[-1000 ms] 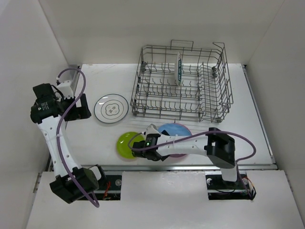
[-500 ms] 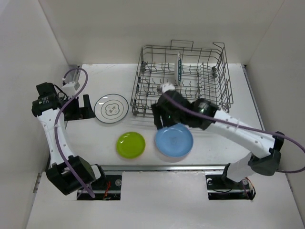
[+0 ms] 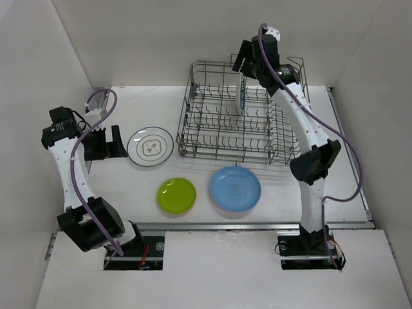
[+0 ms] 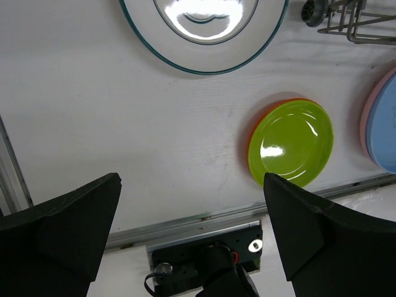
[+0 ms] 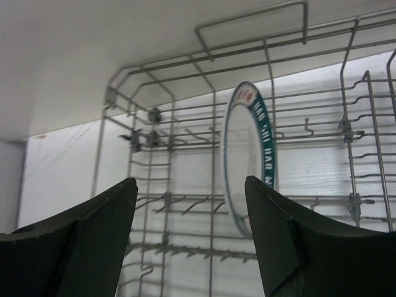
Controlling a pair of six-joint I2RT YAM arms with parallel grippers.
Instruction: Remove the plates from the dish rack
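The upright plate stands slanted and off-centre below the open fingers of my right gripper. My right gripper will go down onto the plate's rim and turn so that its fingers are on both sides of the plate.
The grey wire dish rack stands at the back centre. One plate with a dark green rim stands upright in it, also in the right wrist view. On the table lie a white patterned plate, a lime green plate on an orange one, and a light blue plate on a pink one. My right gripper is open and empty above the rack's back edge, just behind the upright plate. My left gripper is open and empty, left of the white plate.
White enclosure walls close in on the left, back and right. A metal rail runs along the table's front edge. The rack's raised handle loop is right under my right gripper. The left arm's base mount shows below the rail.
My right arm has swung from low over the blue plate up and back to above the rack's rear edge. The left arm has barely shifted. The plates on the table have not moved.
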